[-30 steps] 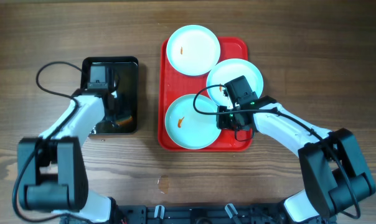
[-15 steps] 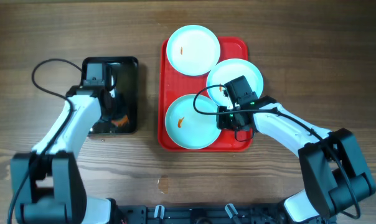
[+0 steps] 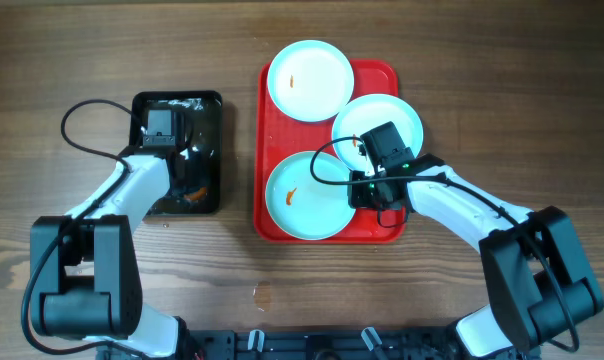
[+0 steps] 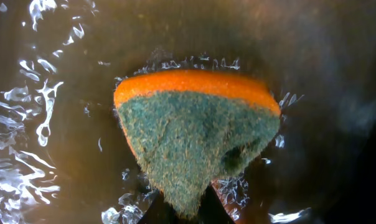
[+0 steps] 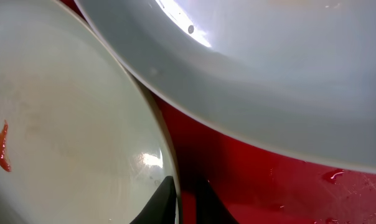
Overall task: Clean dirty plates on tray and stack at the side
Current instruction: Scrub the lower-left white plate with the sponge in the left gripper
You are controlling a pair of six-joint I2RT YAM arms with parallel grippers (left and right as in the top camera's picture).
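The sponge will next go up and across onto the near plate's orange smear (image 3: 291, 196) with my left gripper to wipe it. Then my left gripper will go back down into the black tray to let go.
Three pale blue plates lie on the red tray (image 3: 382, 72): a far plate (image 3: 310, 80), a right plate (image 3: 394, 112) and a near plate (image 3: 300, 198), each with an orange smear. My right gripper (image 3: 360, 190) is shut on the near plate's right rim. In the right wrist view its fingers (image 5: 185, 200) straddle that rim, with the near plate (image 5: 70, 124) at left, the right plate (image 5: 269, 62) above and the tray (image 5: 256, 180) beneath. My left gripper (image 3: 187, 190) is shut on an orange and green sponge (image 4: 197, 130) in the black tray's water, fingertips (image 4: 182, 214) at its lower corner.
The black tray (image 3: 177, 100) with water stands left of the red tray on the wooden table (image 3: 482, 80). A black cable (image 3: 82, 125) loops from the left arm over the table at far left.
My left arm has shifted slightly within the black tray, its gripper just closed on the sponge in the water. The right arm and the plates have not moved.
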